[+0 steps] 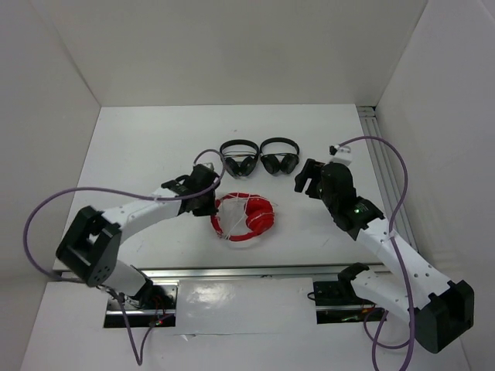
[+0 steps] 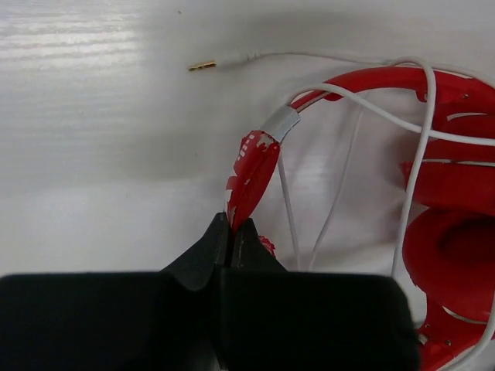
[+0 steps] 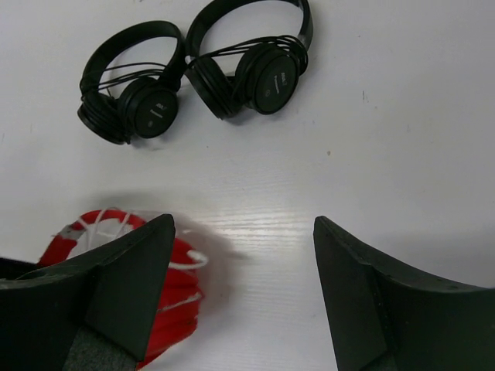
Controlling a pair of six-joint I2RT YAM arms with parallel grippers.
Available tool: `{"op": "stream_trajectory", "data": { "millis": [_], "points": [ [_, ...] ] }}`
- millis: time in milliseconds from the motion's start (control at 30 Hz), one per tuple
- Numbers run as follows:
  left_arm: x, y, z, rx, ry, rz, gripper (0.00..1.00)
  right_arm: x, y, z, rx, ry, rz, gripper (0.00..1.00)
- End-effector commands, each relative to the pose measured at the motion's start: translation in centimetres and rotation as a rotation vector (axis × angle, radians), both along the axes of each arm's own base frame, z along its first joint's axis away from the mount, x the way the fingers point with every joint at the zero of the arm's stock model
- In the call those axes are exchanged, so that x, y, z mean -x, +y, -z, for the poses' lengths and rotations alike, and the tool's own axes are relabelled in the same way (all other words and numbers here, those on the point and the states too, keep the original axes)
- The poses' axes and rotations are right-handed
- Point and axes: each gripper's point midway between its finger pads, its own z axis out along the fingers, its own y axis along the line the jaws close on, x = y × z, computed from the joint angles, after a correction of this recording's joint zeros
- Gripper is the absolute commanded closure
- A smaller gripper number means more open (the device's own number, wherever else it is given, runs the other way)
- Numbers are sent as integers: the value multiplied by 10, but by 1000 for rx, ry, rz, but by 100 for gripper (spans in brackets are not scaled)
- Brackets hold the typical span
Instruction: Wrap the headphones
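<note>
The left gripper will next ease outward and down, set the worn headband on the tabletop and open to release it, with the white cable looped across the cups.
The red headphones (image 1: 249,219) are held just above the table between the arms, with the thin white cable (image 1: 229,226) looped several times across the headband and cups. In the left wrist view my left gripper (image 2: 232,226) is shut on the worn red headband (image 2: 251,174). The cable (image 2: 418,154) crosses the band, and its gold plug (image 2: 203,66) hangs loose above the table. My left gripper (image 1: 213,202) sits at the headphones' left edge. My right gripper (image 1: 301,184) is open and empty, hovering to the right of the headphones (image 3: 182,282); its jaws (image 3: 244,226) stand wide apart.
Two smaller black headphones (image 1: 239,158) (image 1: 280,157) lie side by side just behind the red pair, also in the right wrist view (image 3: 135,97) (image 3: 255,66). White walls enclose the table on three sides. A metal rail (image 1: 232,272) runs along the near edge.
</note>
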Motion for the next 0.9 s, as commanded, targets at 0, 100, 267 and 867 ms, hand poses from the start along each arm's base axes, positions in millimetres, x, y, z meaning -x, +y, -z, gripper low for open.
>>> {"op": "stream_trajectory", "data": {
  "millis": [0,100,267,867],
  "points": [
    [-47,-18,13,72,-50,-30,100,-7,4,-3,0,-24,-16,20],
    [-62,-12,27,90,-37,-52,100,-6,7,3,-7,-19,-34,20],
    [-78,-7,35,87,-32,-72,100,-3,10,15,3,-6,-55,20],
    [-61,14,20,21,-68,-89,49,15,35,0,-93,-22,-194,0]
  ]
}}
